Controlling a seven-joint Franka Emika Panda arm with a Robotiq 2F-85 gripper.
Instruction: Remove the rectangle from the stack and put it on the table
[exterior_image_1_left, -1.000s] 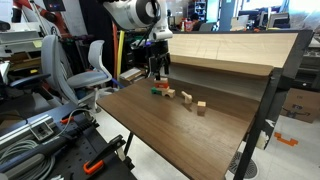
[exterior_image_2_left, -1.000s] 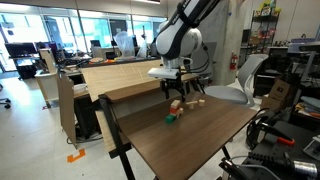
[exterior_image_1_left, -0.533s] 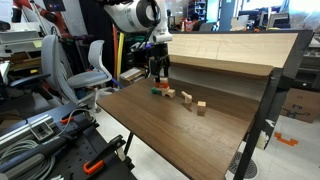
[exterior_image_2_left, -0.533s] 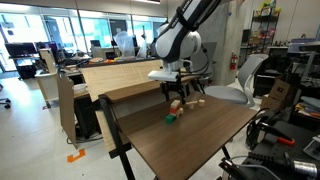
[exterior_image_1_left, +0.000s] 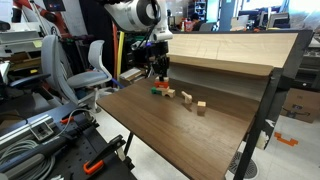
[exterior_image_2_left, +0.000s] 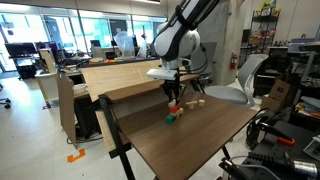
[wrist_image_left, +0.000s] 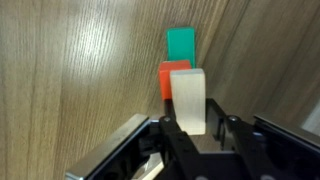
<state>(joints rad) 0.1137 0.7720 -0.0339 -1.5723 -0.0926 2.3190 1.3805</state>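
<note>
The robot will carry its gripper over to the bare tabletop beside the stack, away from the tilted board, lower it, and let go of the tan block there, because that spot is bare.
In the wrist view my gripper (wrist_image_left: 195, 121) is shut on a pale tan rectangular block (wrist_image_left: 187, 90) that lies flat between the fingers. Just past it lies the orange-red rectangle (wrist_image_left: 166, 77), partly covered by the tan block, and beyond that the green block (wrist_image_left: 181, 43). Whether the tan block rests on the stack or beside it I cannot tell. In both exterior views the gripper (exterior_image_1_left: 160, 76) (exterior_image_2_left: 173, 102) hangs low over the stack (exterior_image_1_left: 159, 90) (exterior_image_2_left: 170, 119) near the back of the dark table (exterior_image_1_left: 170, 135) (exterior_image_2_left: 190, 148).
Separate tan wooden blocks (exterior_image_1_left: 186, 97) (exterior_image_1_left: 201, 105) lie on the table beside the stack. A lighter tilted board (exterior_image_1_left: 235, 50) (exterior_image_2_left: 120, 75) rises right behind the arm. An office chair (exterior_image_1_left: 92, 62) and clutter stand off the table's side.
The jaws stood wide a second ago and have now shut on the pale tan block. The arm has hardly moved, and the blocks on the table lie as before.
</note>
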